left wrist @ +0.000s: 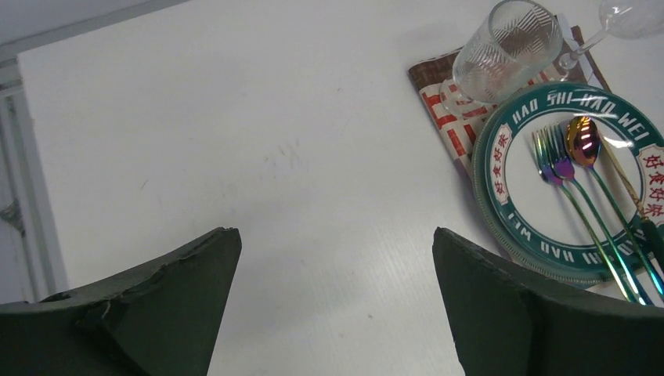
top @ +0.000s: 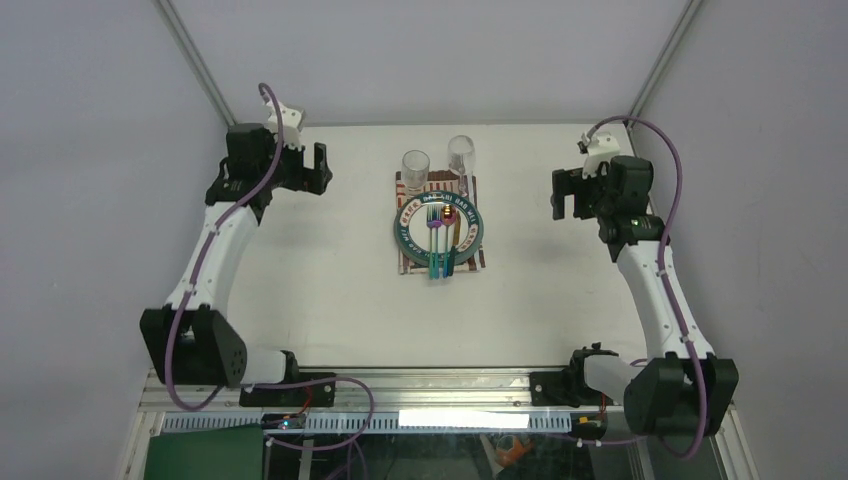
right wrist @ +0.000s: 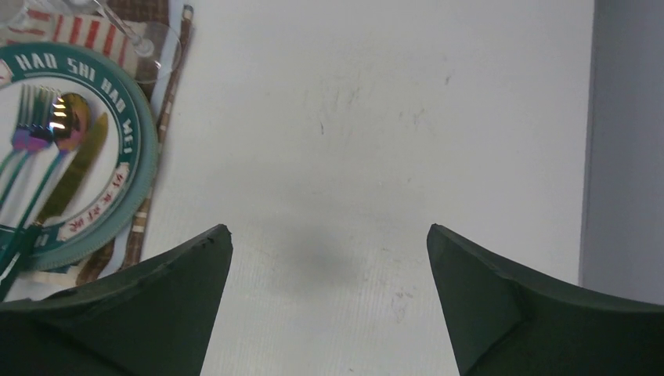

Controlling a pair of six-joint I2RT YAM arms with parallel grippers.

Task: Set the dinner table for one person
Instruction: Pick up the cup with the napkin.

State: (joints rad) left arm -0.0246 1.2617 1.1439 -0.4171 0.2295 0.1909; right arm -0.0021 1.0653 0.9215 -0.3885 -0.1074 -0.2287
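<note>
I will move my left gripper to the right in the top view and down onto the rim of the ribbed tumbler, because the tumbler stands with its open side up.
On the white dinner table lies a striped patchwork placemat. On it rests a white plate with a green lettered rim. On the plate lie two iridescent forks, a spoon and a gold knife. A ribbed tumbler and a wine glass stand at the placemat's far edge. My left gripper hovers open and empty left of the setting. My right gripper hovers open and empty to its right.
Aluminium frame rails run along the table's near edge by the arm bases. Grey walls close in the left, right and far sides. In the right wrist view the table's right edge shows.
</note>
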